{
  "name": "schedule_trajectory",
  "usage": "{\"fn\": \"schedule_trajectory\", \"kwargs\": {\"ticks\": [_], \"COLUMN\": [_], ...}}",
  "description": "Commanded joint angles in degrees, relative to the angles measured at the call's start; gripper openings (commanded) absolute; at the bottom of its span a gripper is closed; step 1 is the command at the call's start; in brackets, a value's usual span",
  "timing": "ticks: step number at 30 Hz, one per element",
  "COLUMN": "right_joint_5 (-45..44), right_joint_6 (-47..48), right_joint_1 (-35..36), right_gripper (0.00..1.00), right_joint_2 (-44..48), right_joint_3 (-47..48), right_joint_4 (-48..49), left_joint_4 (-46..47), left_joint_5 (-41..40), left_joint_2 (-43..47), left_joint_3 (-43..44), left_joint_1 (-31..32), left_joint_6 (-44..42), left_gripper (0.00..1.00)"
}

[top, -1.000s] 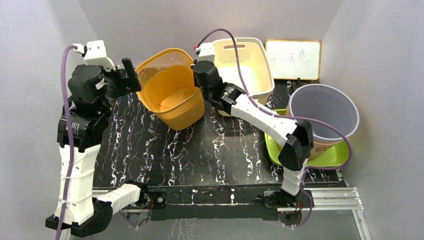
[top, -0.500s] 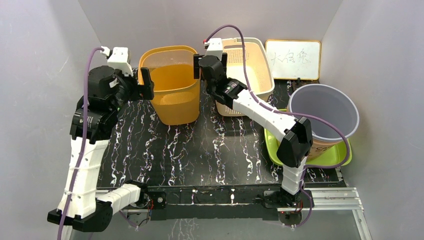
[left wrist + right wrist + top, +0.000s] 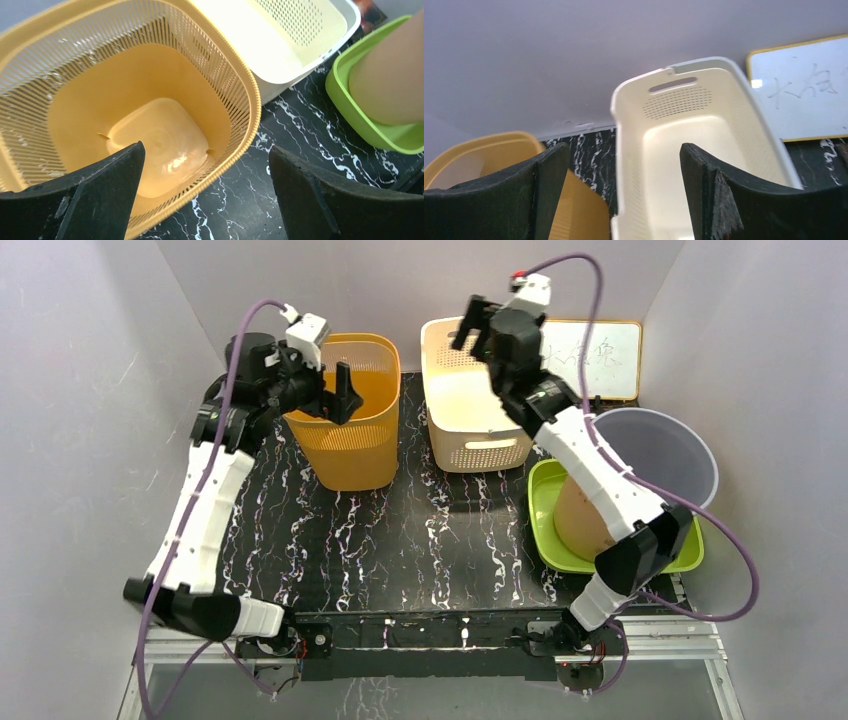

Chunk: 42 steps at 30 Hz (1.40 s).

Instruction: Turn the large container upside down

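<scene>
Since a gap parts the containers, I should move my left gripper to the right in the top view and down over the orange container's rim by the cream container.
The large orange mesh container [image 3: 350,440] stands upright, mouth up, at the back left of the table. In the left wrist view its inside [image 3: 165,135] is empty. My left gripper [image 3: 340,395] hangs open over its near right rim. One finger is above the inside and the other above the table, and neither touches the rim [image 3: 206,190]. My right gripper [image 3: 470,325] is open and raised above the back left corner of the cream basket [image 3: 470,410], holding nothing [image 3: 624,190]. It is apart from the orange container [image 3: 499,150].
The cream basket [image 3: 694,135] stands just right of the orange one. A grey bucket [image 3: 650,455] sits in a green tray [image 3: 545,510] at the right. A whiteboard [image 3: 590,360] leans on the back wall. Grey walls close in on both sides.
The orange container went from tilted between both grippers to standing upright. The right gripper opened, let go and rose to the right over the cream basket. The left gripper moved over the rim.
</scene>
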<state>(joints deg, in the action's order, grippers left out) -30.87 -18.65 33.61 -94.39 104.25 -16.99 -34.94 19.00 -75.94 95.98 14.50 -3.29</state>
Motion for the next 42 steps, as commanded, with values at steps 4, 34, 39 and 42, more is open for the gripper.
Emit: {"fn": "schedule_trajectory", "kwargs": {"ticks": [4,34,39,42], "right_joint_5": [8.1,15.1,16.0,16.4], "right_joint_6": [-8.5,-11.2,-11.2,-11.2], "right_joint_1": [-10.7,-20.6,-21.2,-21.6], "right_gripper": [0.8,0.79,0.79,0.78], "right_joint_2": [6.2,11.7,11.7,11.7], "right_joint_3": [-9.4,-26.1,-27.3,-27.6], "right_joint_4": [-2.3,2.1,2.4,2.6], "left_joint_4": [-2.0,-10.3,-12.7,-14.1], "left_joint_5": [6.0,-20.7,-23.4,-25.7], "left_joint_2": [-7.7,-32.4,-35.5,-36.4], "left_joint_3": [6.3,23.9,26.7,27.2], "left_joint_1": [1.8,15.5,16.5,16.7], "left_joint_6": [-0.7,8.0,8.3,9.2], "left_gripper": [0.9,0.75,0.69,0.68]}}
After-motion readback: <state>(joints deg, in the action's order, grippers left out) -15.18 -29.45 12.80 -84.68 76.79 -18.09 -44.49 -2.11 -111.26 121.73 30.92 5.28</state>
